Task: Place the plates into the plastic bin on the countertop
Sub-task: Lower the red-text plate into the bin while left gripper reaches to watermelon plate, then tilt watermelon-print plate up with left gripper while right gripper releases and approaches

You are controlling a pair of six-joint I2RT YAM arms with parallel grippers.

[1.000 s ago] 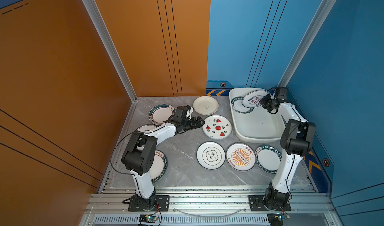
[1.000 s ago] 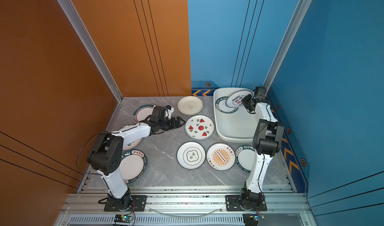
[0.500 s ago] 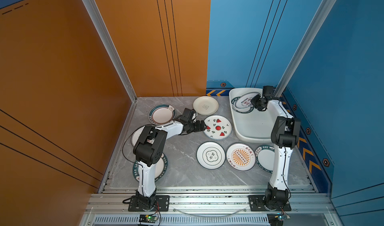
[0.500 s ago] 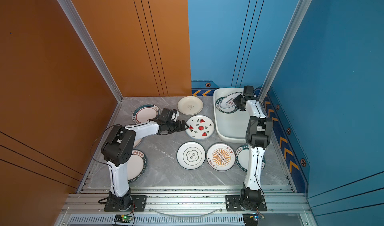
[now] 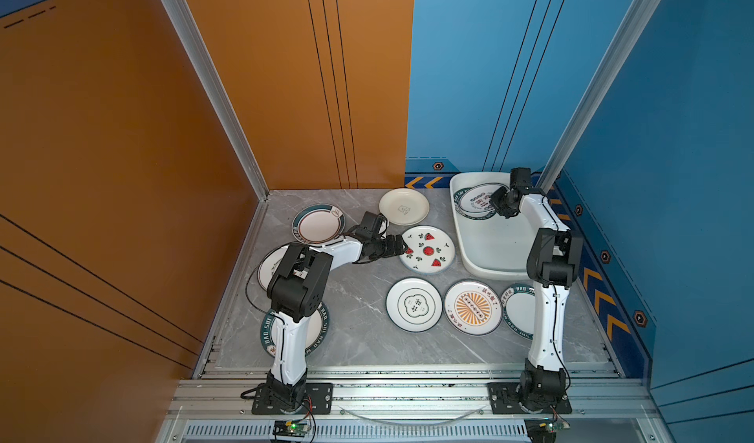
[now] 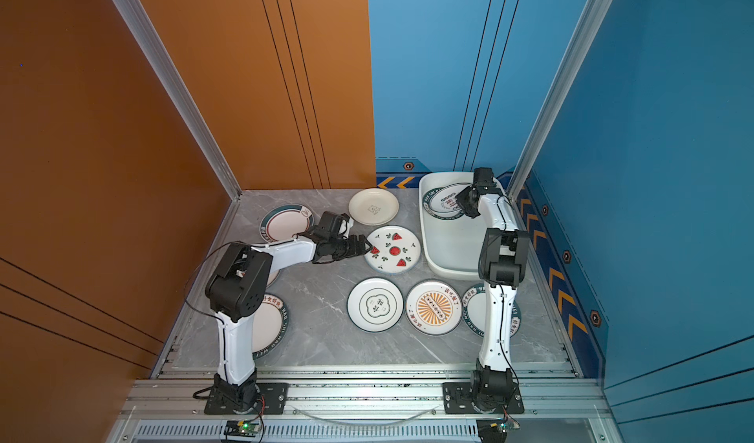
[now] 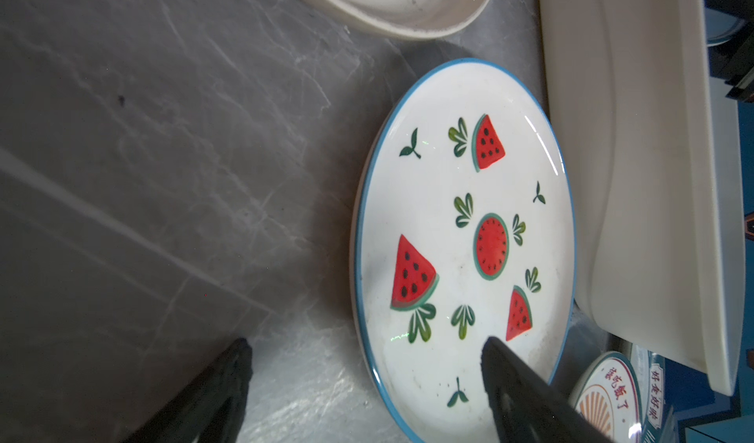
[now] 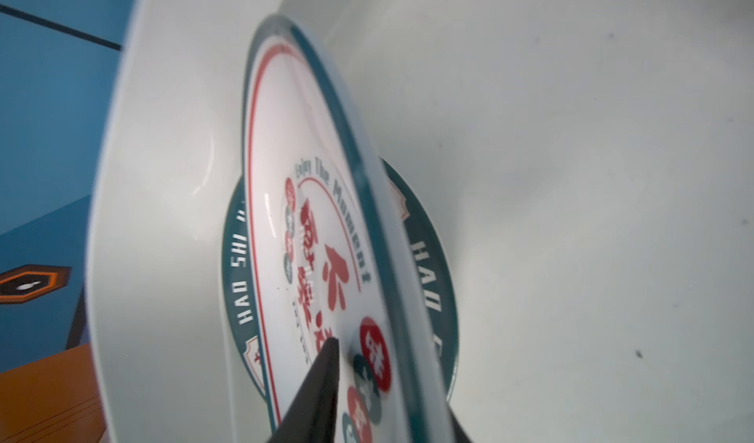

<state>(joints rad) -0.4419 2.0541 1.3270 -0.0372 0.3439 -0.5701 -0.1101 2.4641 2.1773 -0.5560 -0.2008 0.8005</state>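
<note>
The robot's left gripper will go down and slide further toward the watermelon plate, then close on its blue rim [image 5: 400, 256] [image 7: 378, 384], since that rim already runs between the gripper's two open fingers.
In the white plastic bin [image 5: 489, 271], my right gripper [image 5: 500, 206] has its jaws slightly apart around the rim of a tilted red-lettered plate [image 8: 310, 237]. That plate is blurred and leans over a green-rimmed plate [image 8: 424, 257] lying on the bin floor [image 8: 571, 135]. My left gripper [image 7: 367, 363] is open low over the grey countertop [image 5: 359, 298]. One finger [image 7: 510, 379] is over the watermelon plate [image 5: 432, 257] and the other is outside its near rim. Neither finger grips the plate.
Around them lie a cream plate [image 5: 404, 206], a green-rimmed plate [image 5: 318, 224], a flower-mark plate [image 5: 414, 304] and a sunburst plate [image 5: 472, 307]. Another plate [image 5: 516, 306] is partly behind the right arm. Two [image 5: 269, 265] [image 5: 318, 330] lie under the left arm. Walls close in left, back and right.
My left gripper slid right until it straddles the watermelon plate's rim. My right gripper carried the red-lettered plate leftward and lower into the bin, and its jaws have parted.
</note>
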